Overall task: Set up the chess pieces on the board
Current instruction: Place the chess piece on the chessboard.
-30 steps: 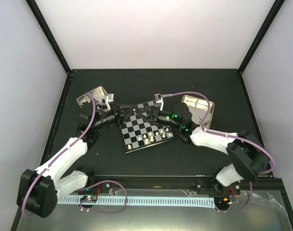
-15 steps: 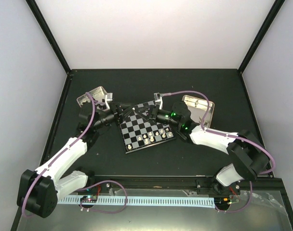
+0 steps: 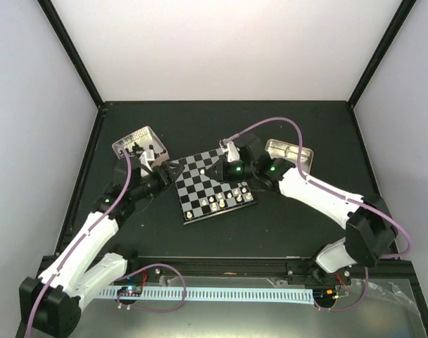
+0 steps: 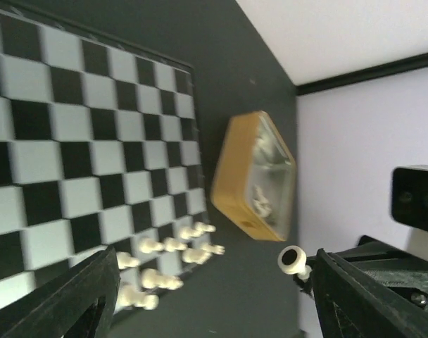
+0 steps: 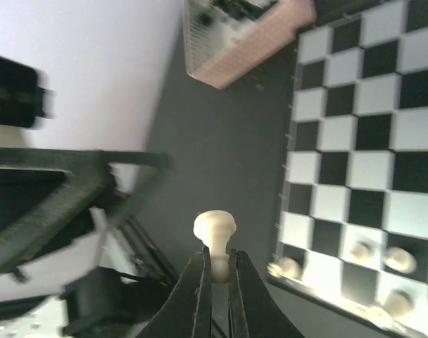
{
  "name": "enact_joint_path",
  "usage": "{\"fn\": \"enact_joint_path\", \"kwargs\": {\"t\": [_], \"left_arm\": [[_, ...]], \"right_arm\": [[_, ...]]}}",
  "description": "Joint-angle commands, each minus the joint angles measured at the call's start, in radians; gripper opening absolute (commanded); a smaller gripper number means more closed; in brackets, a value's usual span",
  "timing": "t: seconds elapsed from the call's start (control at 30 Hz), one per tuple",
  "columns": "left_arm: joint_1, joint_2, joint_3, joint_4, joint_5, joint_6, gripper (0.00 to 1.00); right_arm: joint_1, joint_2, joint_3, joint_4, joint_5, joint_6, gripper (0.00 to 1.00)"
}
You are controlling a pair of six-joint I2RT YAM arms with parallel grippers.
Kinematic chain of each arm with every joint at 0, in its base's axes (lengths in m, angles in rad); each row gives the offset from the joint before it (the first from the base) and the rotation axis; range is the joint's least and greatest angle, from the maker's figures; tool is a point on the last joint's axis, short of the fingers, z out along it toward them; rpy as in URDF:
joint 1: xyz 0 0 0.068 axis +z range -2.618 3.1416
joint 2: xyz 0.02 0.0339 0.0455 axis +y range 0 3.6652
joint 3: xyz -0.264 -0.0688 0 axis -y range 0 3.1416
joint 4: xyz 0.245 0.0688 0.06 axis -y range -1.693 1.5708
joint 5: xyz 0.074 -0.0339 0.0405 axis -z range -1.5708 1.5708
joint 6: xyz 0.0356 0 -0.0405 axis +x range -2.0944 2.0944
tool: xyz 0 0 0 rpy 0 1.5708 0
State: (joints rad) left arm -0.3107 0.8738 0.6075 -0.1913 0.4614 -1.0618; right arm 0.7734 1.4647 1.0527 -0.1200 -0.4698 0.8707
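Note:
The right gripper moves back and down over the empty pale square beside the near corner piece next, and tips its fingers toward the board (image 3: 212,184).
The board (image 3: 212,184) lies tilted mid-table, with several cream-white chess pieces (image 3: 217,203) standing along its near edge. Just over the board's far part my right gripper (image 3: 218,169) is shut on a cream-white piece (image 5: 214,231), pinched by its narrow stem between the fingertips (image 5: 231,271). The same piece (image 4: 293,259) shows in the left wrist view. Beside the board's far-left corner my left gripper (image 3: 174,171) hangs open and empty, its fingers (image 4: 66,303) wide apart. Black pieces lie in the pinkish tray (image 3: 138,141).
A tan box (image 3: 291,156) holding a few white pieces sits right of the board. The pinkish tray (image 5: 242,35) is at the far left. Black frame posts and pale walls close in the dark table.
The two grippers met over the board's far edge. The right one closed on the white piece; the left one opened and drew back to the left.

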Motion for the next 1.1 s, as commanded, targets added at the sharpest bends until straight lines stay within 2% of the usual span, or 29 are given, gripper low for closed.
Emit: {"fn": "enact_joint_path", "kwargs": {"t": [0.0, 0.17, 0.4, 0.63, 1.07], "left_arm": [[0.012, -0.104, 0.056, -0.283, -0.282, 0.273, 0.78], [0.013, -0.209, 0.077, -0.383, -0.466, 0.398, 0.8], [0.013, -0.328, 0.12, -0.449, -0.658, 0.491, 0.84], [0.013, -0.439, 0.074, -0.431, -0.699, 0.539, 0.87], [0.013, -0.471, 0.034, -0.426, -0.696, 0.546, 0.88]], "right_arm": [[0.036, 0.064, 0.152, -0.532, 0.172, -0.302, 0.01], [0.142, 0.24, 0.374, -0.77, 0.325, -0.386, 0.01], [0.233, 0.458, 0.572, -0.868, 0.374, -0.402, 0.01], [0.267, 0.6, 0.711, -0.945, 0.431, -0.382, 0.02], [0.27, 0.708, 0.776, -0.946, 0.426, -0.371, 0.03]]}}
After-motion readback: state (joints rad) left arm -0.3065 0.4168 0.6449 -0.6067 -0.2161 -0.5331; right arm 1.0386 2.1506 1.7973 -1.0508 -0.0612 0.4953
